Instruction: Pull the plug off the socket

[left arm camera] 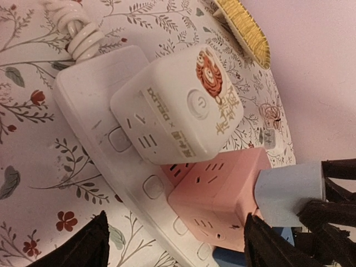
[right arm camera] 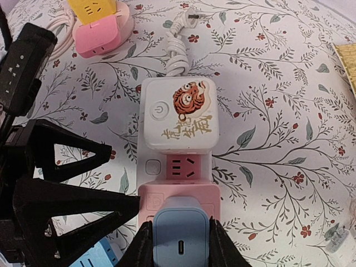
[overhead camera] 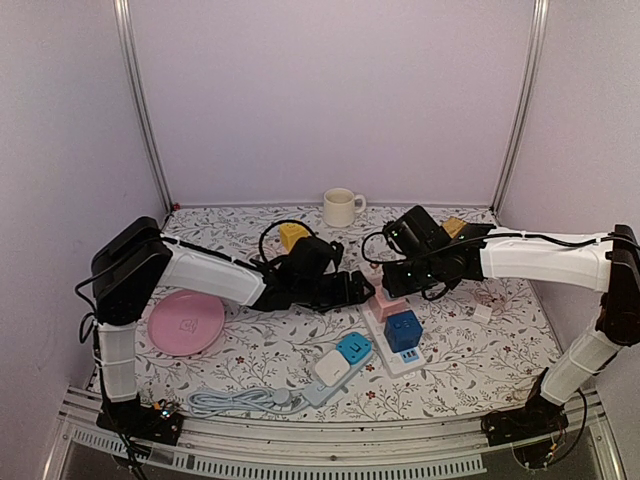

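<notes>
My right gripper rises next, moves across and down to release the plug on bare tabletop, below it and to its right in the top view.
A light blue plug [right arm camera: 181, 247] sits in the top of a pink cube socket [right arm camera: 149, 196], which stands on a white power strip [right arm camera: 151, 167]. My right gripper [right arm camera: 181, 225] is shut on the plug's two sides. My left gripper [left arm camera: 175, 218] is open beside the pink cube [left arm camera: 214, 194]; one of its fingers [right arm camera: 83, 204] touches the cube's left side. The plug [left arm camera: 289, 186] and the right gripper's dark fingers also show in the left wrist view. In the top view both grippers, left [overhead camera: 362, 288] and right [overhead camera: 396, 284], meet over the pink cube [overhead camera: 387, 302].
A white cube with a tiger print [right arm camera: 178, 114] stands on the same strip beyond the pink one, and a blue cube [overhead camera: 403, 329] nearer. A second strip with a blue cube [overhead camera: 352, 350], a pink plate [overhead camera: 186, 322], a mug [overhead camera: 341, 207] and a yellow socket [overhead camera: 293, 236] lie around.
</notes>
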Robot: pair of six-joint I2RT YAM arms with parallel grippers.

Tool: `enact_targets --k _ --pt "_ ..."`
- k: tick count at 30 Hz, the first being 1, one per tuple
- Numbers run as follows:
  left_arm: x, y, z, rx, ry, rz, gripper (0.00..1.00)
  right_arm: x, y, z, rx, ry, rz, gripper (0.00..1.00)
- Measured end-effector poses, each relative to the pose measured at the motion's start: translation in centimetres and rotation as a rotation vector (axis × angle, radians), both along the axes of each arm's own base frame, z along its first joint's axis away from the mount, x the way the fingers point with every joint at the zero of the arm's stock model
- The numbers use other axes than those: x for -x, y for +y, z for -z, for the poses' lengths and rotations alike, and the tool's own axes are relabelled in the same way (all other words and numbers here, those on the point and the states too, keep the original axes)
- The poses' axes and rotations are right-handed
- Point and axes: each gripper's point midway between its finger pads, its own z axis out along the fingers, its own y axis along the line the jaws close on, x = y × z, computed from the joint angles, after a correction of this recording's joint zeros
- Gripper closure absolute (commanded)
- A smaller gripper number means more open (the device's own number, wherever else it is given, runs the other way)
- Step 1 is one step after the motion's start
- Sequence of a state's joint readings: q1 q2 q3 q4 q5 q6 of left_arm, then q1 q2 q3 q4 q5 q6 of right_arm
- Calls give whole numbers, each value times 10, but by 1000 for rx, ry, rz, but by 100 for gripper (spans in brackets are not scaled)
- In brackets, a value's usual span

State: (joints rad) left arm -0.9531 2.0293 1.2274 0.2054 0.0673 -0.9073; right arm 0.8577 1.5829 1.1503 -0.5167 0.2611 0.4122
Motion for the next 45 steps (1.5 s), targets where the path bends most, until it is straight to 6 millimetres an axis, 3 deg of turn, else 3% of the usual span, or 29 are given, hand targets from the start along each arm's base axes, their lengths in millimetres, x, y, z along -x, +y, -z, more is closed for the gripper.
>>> enact_targets --k 29,37,45 --pt "-2 -14 5 22 18 11 17 6 -7 -6 66 27 -12 96" --pt "-3 -15 7 24 16 8 16 -7 1 -31 36 -43 -4 96" --pt "-3 -15 7 24 14 10 16 -14 -9 -35 30 -63 27 96"
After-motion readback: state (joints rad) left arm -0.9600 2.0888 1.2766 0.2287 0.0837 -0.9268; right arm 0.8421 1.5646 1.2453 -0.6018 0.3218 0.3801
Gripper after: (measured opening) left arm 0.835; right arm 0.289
